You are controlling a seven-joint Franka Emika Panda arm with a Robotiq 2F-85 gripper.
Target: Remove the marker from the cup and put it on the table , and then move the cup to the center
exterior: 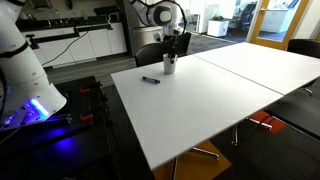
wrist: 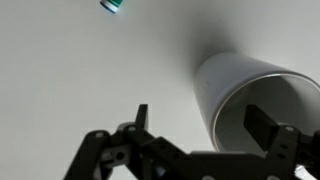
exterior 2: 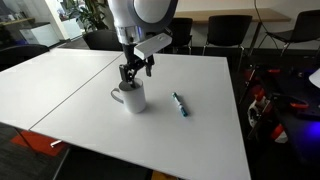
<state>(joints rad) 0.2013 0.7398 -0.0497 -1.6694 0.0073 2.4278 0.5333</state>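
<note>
Next, my gripper stays where it hangs and closes its fingers on the cup's rim (exterior 2: 142,84) (wrist: 212,120) opposite the handle, because that side of the cup already stands between its open fingers.
The light grey-white cup (exterior: 170,67) (exterior 2: 132,98) stands upright on the white table (exterior: 220,105) (exterior 2: 150,140), near its far edge in an exterior view. The dark marker (exterior: 150,79) (exterior 2: 180,104) lies flat on the table beside the cup, apart from it. My gripper (exterior: 172,50) (exterior 2: 133,78) hangs right above the cup. In the wrist view the gripper (wrist: 202,115) is open and straddles the cup's (wrist: 235,80) wall, one finger inside the cup, one outside. The marker's tip (wrist: 112,5) shows at the top edge. The cup looks empty.
A second white tabletop (exterior: 260,60) (exterior 2: 50,75) adjoins along a seam close to the cup. Dark chairs (exterior 2: 225,32) (exterior: 148,55) stand at the far edges. A white machine with blue light (exterior: 25,90) sits on a dark stand beside the table.
</note>
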